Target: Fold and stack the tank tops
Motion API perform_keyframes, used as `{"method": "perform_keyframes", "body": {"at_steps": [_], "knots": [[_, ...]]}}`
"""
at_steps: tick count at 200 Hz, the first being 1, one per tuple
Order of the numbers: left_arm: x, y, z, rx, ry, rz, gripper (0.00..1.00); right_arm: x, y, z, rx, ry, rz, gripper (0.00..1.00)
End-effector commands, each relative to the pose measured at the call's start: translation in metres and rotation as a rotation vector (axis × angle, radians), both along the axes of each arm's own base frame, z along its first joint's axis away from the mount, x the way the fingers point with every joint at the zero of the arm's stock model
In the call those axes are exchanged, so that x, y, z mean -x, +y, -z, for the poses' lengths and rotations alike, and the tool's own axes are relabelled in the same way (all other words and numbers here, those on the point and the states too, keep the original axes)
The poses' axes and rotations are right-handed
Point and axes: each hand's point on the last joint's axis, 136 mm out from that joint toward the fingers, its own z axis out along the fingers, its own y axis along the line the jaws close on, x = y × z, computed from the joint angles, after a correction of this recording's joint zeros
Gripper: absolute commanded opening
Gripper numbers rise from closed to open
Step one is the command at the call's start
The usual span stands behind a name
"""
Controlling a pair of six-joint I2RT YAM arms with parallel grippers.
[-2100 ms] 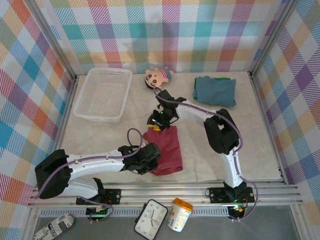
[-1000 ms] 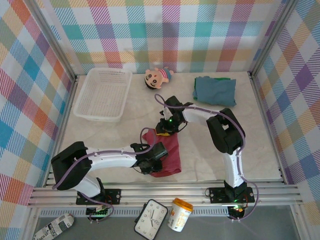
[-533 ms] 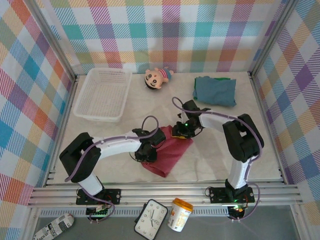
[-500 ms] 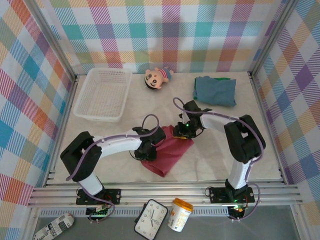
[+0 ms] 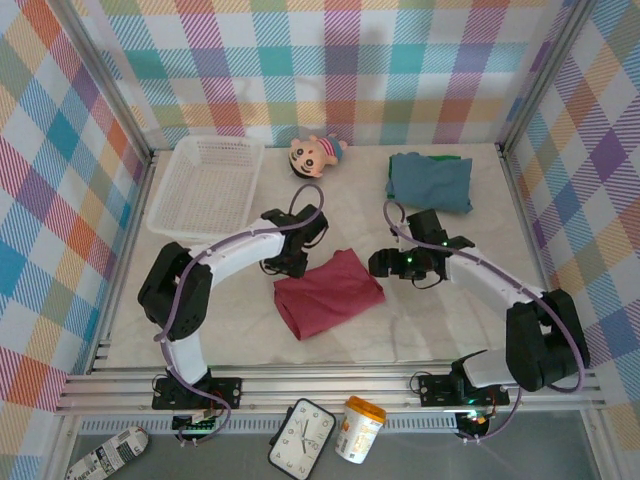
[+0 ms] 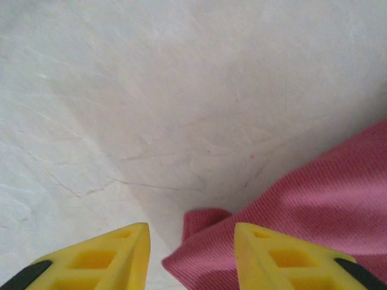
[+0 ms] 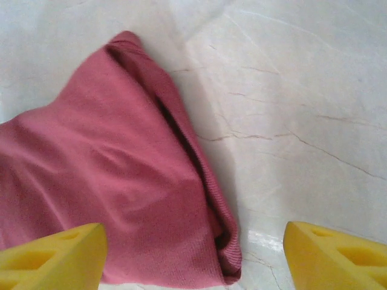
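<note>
My right gripper moves over the red tank top next and lowers onto the tank top's layered side edge [image 5: 367,272] [image 7: 195,151], which lies below the gripper's wide open fingers.
The dark red tank top [image 5: 328,293] lies folded on the table's middle, and both grippers are off it. My left gripper [image 5: 287,268] hovers at its back left corner, open; in the left wrist view the red cloth's corner [image 6: 205,220] lies below and between the yellow fingers [image 6: 121,254], unpinched. To the right of the top, my right gripper [image 5: 380,263] stands wide open, with the red top's folded edge [image 7: 199,181] under the gap. The blue-grey tank top [image 5: 430,182] lies folded at the back right on a green one [image 5: 445,156], of which an edge shows.
A white mesh basket [image 5: 200,237] stands at the back left. A doll [image 5: 315,155] lies by the back wall. Checked walls close in three sides. A clock [image 5: 300,438] and a cup [image 5: 360,428] sit beyond the front rail.
Both grippers turned the red top roughly in place and opened, leaving it folded on the table. The left gripper drew back to its back left corner; the right moved off to the right.
</note>
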Motion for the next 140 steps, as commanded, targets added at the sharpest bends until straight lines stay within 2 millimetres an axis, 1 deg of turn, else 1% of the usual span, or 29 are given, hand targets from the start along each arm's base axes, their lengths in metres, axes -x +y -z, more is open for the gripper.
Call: {"method": "perform_keyframes", "body": {"at_steps": [1, 20, 32, 50, 59, 82, 96, 114, 123, 140], "knots": [[0.015, 0.006, -0.010, 0.007, 0.068, -0.027, 0.44, -0.004, 0.015, 0.001, 0.013, -0.060, -0.124, 0.76], [0.044, -0.006, -0.016, 0.183, 0.129, -0.156, 0.47, -0.008, 0.026, 0.006, 0.049, -0.070, -0.179, 0.73], [0.063, -0.014, -0.015, 0.312, 0.159, -0.243, 0.49, -0.012, 0.032, 0.012, 0.082, -0.074, -0.200, 0.72], [0.087, -0.016, -0.005, 0.420, 0.171, -0.350, 0.51, -0.020, 0.037, 0.021, 0.107, -0.068, -0.223, 0.70], [0.094, -0.015, -0.001, 0.452, 0.164, -0.385, 0.51, -0.022, 0.040, 0.026, 0.126, -0.062, -0.237, 0.69], [0.097, -0.021, 0.007, 0.557, 0.114, -0.418, 0.51, -0.027, 0.043, 0.041, 0.169, -0.042, -0.259, 0.69], [0.094, -0.022, 0.011, 0.608, 0.075, -0.436, 0.52, -0.030, 0.046, 0.044, 0.164, -0.040, -0.264, 0.70], [0.086, -0.027, 0.015, 0.698, 0.014, -0.447, 0.52, -0.030, 0.053, 0.050, 0.154, -0.017, -0.283, 0.70], [0.086, -0.026, 0.022, 0.708, 0.009, -0.460, 0.53, -0.029, 0.056, 0.053, 0.148, -0.004, -0.289, 0.70], [0.091, -0.023, 0.036, 0.672, 0.034, -0.464, 0.53, -0.026, 0.061, 0.057, 0.137, 0.016, -0.297, 0.69]]}}
